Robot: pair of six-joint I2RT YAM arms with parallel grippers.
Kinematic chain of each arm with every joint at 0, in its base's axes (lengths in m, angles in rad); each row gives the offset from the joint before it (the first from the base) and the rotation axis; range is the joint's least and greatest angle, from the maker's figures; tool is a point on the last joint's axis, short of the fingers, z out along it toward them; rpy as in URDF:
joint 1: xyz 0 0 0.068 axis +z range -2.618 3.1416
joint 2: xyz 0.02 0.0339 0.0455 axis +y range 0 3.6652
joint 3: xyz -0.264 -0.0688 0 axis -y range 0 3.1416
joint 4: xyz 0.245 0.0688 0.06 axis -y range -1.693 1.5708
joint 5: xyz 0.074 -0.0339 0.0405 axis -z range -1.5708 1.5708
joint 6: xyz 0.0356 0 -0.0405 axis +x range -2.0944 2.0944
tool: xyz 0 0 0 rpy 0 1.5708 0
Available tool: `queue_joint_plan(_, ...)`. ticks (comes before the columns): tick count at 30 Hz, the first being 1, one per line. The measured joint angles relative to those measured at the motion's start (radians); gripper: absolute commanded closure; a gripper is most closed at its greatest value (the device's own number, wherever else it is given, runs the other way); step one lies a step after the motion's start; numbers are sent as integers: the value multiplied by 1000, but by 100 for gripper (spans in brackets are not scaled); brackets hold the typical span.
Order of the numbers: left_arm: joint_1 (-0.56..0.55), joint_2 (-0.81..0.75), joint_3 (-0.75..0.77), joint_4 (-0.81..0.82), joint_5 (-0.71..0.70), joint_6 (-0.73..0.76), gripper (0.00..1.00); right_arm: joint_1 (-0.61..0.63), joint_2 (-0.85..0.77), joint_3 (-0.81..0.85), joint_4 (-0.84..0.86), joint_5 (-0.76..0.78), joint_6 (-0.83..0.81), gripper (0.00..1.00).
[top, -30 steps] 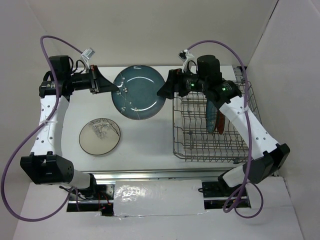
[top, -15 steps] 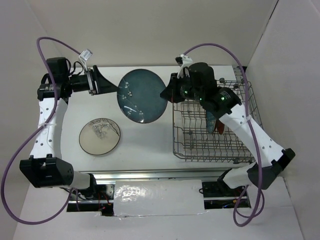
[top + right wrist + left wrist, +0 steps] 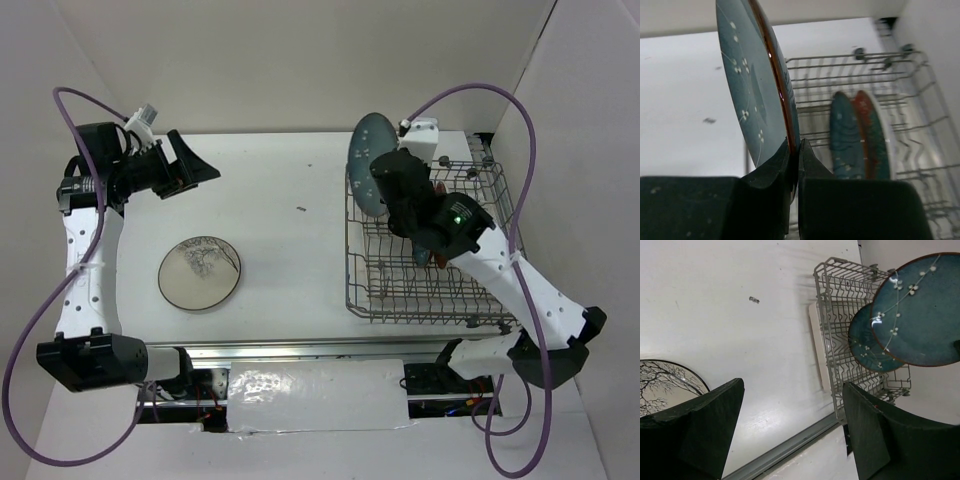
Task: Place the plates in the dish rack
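Note:
My right gripper lowers next and releases its plate on edge in the empty gap (image 3: 402,250) (image 3: 819,135) beside the standing teal plate, since that gap lies below the gripper.
My right gripper (image 3: 378,190) is shut on the rim of a dark teal-blue plate (image 3: 367,160) and holds it on edge in the air, over the far left corner of the grey wire dish rack (image 3: 425,290). In the right wrist view the fingers (image 3: 775,165) pinch that plate (image 3: 752,85) at its lower edge. A second teal plate (image 3: 845,135) and a red plate (image 3: 867,127) stand upright in the rack (image 3: 850,65). A cream plate (image 3: 200,272) with a branch drawing lies flat at the near left. My left gripper (image 3: 200,165) hangs open and empty at the far left.
A small dark speck (image 3: 300,208) lies on the white table between the arms. The rack's near rows of tines (image 3: 420,300) hold nothing. White walls close in the far side and the right side behind the rack.
The left gripper opened, let go of the teal plate and drew back left. The right gripper shut on that plate, tipped it on edge and carried it right, over the rack.

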Motion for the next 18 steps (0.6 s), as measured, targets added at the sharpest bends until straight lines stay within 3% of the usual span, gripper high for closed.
queue_joint_plan(6, 0, -47, -29, 5, -72, -7, 8, 26, 95, 18, -106, 288, 31, 100)
queue_joint_plan(18, 1, -95, -92, 23, -105, -18, 10, 50, 110, -27, -264, 329, 161, 100)
